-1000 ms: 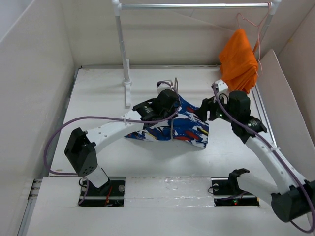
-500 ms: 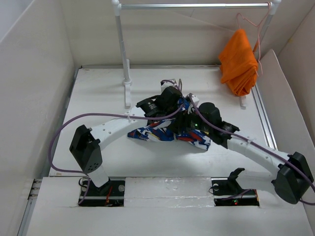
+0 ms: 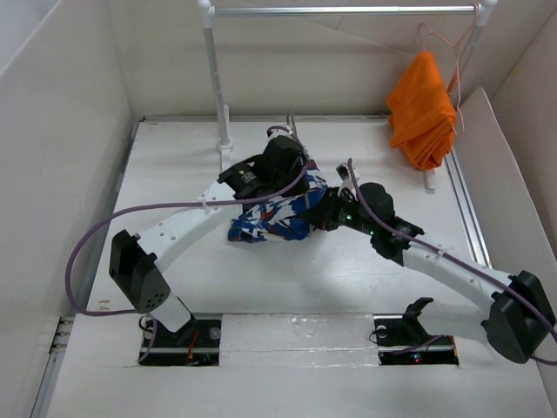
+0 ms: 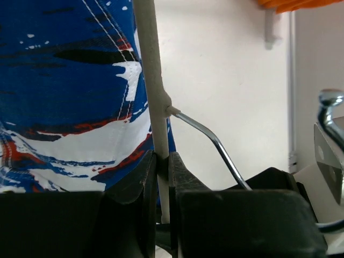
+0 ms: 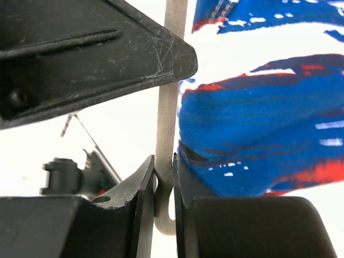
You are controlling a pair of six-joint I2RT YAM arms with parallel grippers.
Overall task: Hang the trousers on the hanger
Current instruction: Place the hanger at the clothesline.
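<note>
Next, my right gripper rises outward, hangs the hanger's hook on the bar (image 3: 414, 10) beside the orange garment and releases, as that bar lies above and outward.
The trousers (image 3: 265, 222), deep blue with white and red strokes, hang bunched over the hanger between the two arms and fill the left of the left wrist view (image 4: 70, 80). My left gripper (image 4: 163, 158) is shut on the hanger's grey bar (image 4: 153, 70), just below where the metal hook (image 4: 215, 141) joins it. My right gripper (image 5: 164, 161) is shut on the hanger's bar (image 5: 171, 107) at a rounded corner, with the trousers (image 5: 269, 107) draped beside it on the right. From above, the left gripper (image 3: 287, 165) and right gripper (image 3: 313, 213) flank the cloth.
A clothes rack stands at the back, with its post (image 3: 215, 78) and rail (image 3: 339, 10). An orange garment (image 3: 422, 109) hangs at the rail's right end on a thin wire hanger (image 3: 439, 39). White walls enclose the table on the left, right and back.
My right arm swung left from beside the orange garment to the trousers, and its jaws closed on the hanger's bar. My left arm rose with the hanger, and the trousers bunched leftward.
</note>
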